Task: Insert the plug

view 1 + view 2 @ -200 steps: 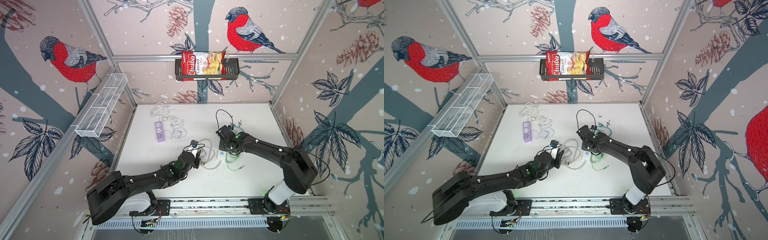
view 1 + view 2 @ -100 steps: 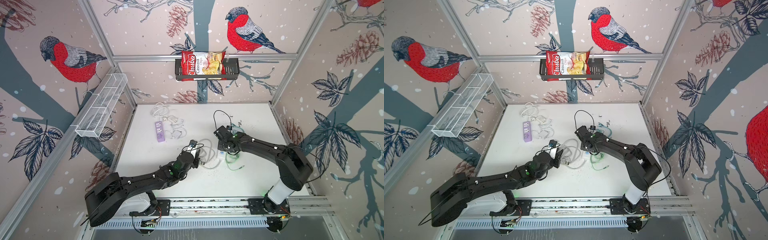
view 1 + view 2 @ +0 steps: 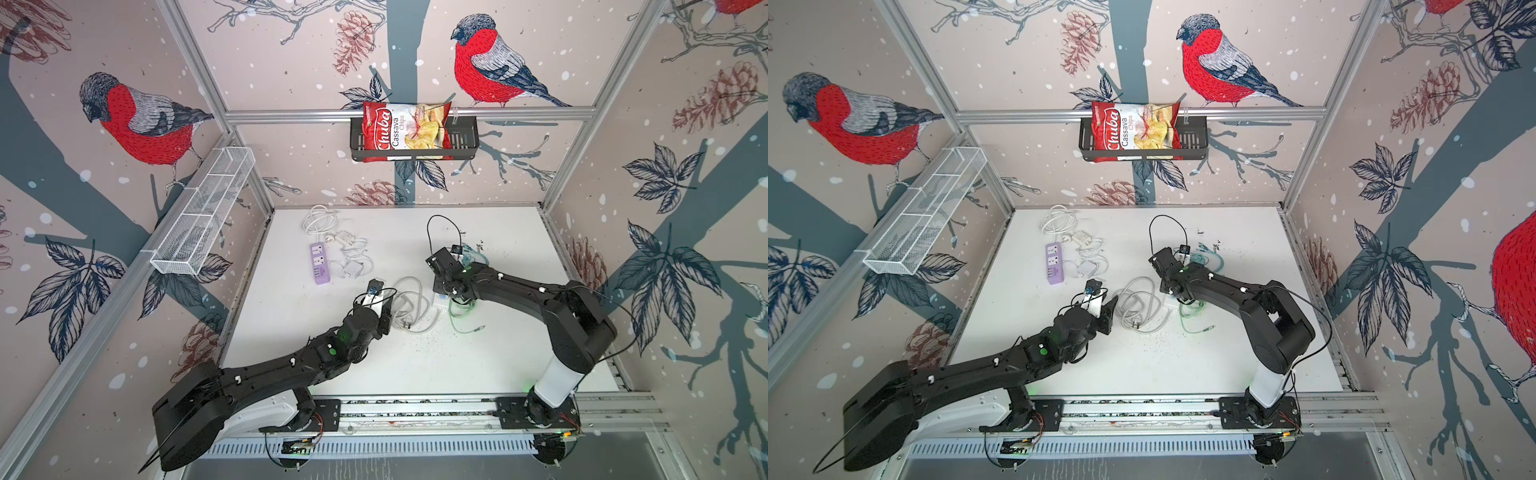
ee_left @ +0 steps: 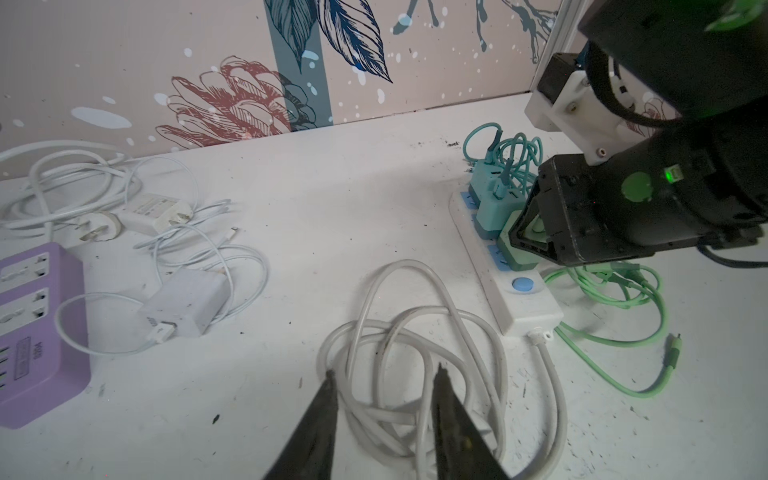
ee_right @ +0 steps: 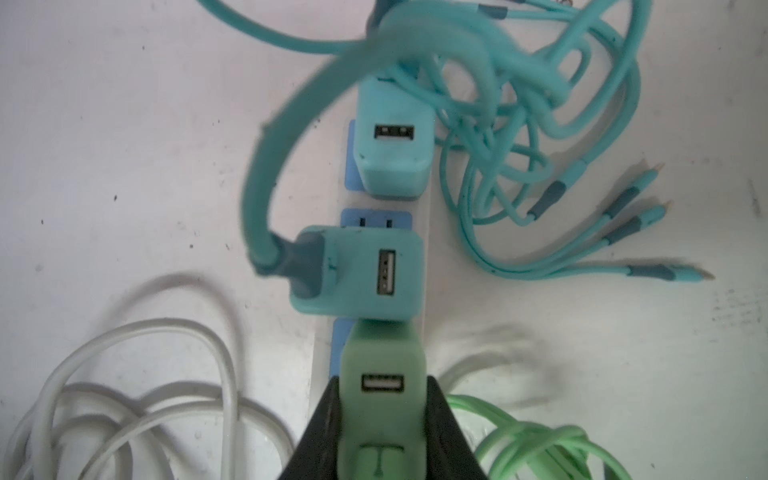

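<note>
My right gripper will move the green plug [image 5: 380, 353] and power strip outward toward the tabletop by the teal cables and release, since the plug already stands on the strip.
A pale green plug [image 5: 380, 353] with a USB port stands on the white power strip [image 5: 322, 361], right next to a teal plug [image 5: 365, 270]. Its prongs are hidden. My right gripper [image 5: 382, 380] is shut on the green plug, one finger on each side. The left wrist view shows the same grip on the green plug [image 4: 513, 249], just above the strip's [image 4: 525, 303] blue button. My left gripper [image 4: 385, 370] is open, hovering over the strip's coiled white cable [image 4: 415, 316] with nothing held. In a top view it [image 3: 387, 308] is left of the right gripper [image 3: 446, 291].
A second teal plug [image 5: 390, 149] sits further along the strip, with tangled teal cables [image 5: 540, 124] beside it. A green cable [image 4: 623, 291] lies by the strip's end. A purple power strip [image 3: 319, 264] and white chargers [image 4: 187, 303] with thin cords lie at the back left.
My left gripper's jaws have parted a little over the white cable. My right gripper, still on the green plug, has shifted slightly.
</note>
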You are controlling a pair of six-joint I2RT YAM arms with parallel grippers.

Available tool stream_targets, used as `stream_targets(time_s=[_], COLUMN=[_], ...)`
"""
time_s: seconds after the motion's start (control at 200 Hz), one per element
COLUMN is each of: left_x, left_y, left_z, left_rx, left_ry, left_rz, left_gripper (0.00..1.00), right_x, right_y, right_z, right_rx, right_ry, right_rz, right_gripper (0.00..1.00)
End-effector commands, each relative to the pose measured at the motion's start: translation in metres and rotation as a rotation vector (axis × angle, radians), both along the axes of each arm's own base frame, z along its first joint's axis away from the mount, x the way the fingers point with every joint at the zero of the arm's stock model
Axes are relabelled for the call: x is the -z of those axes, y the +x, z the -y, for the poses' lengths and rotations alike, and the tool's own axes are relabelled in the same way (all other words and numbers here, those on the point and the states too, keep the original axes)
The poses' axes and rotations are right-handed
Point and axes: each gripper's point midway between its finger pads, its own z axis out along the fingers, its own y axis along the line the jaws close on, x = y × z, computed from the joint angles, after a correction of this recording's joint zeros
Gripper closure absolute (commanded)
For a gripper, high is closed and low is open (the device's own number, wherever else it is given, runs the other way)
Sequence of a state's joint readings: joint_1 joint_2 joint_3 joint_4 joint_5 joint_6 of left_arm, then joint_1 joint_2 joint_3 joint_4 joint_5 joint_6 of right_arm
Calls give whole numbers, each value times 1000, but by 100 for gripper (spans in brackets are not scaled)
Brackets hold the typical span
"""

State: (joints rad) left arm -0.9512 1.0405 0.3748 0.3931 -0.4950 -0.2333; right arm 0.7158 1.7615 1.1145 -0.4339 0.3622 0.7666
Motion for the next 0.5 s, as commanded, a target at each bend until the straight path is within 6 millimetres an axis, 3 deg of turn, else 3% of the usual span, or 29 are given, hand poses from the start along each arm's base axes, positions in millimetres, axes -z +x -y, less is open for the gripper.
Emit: stream_targets(time_s=[0.0, 0.16, 0.495], left_x=[0, -3, -20], left_y=[3, 5, 14], left_z=[-18, -34, -74], left_rx=[-72, -124, -282], left_ry=[9, 12, -3], left_rz=[10, 8, 4], left_gripper=[56, 46, 43], right_x=[41, 48, 44], right_y=[-39, -23, 26], right_z=[28, 51, 106], right_rx=[-44, -17, 57], right_ry=[-78, -88, -165], right_rz=[-263, -282, -305], right_gripper=[91, 91, 91])
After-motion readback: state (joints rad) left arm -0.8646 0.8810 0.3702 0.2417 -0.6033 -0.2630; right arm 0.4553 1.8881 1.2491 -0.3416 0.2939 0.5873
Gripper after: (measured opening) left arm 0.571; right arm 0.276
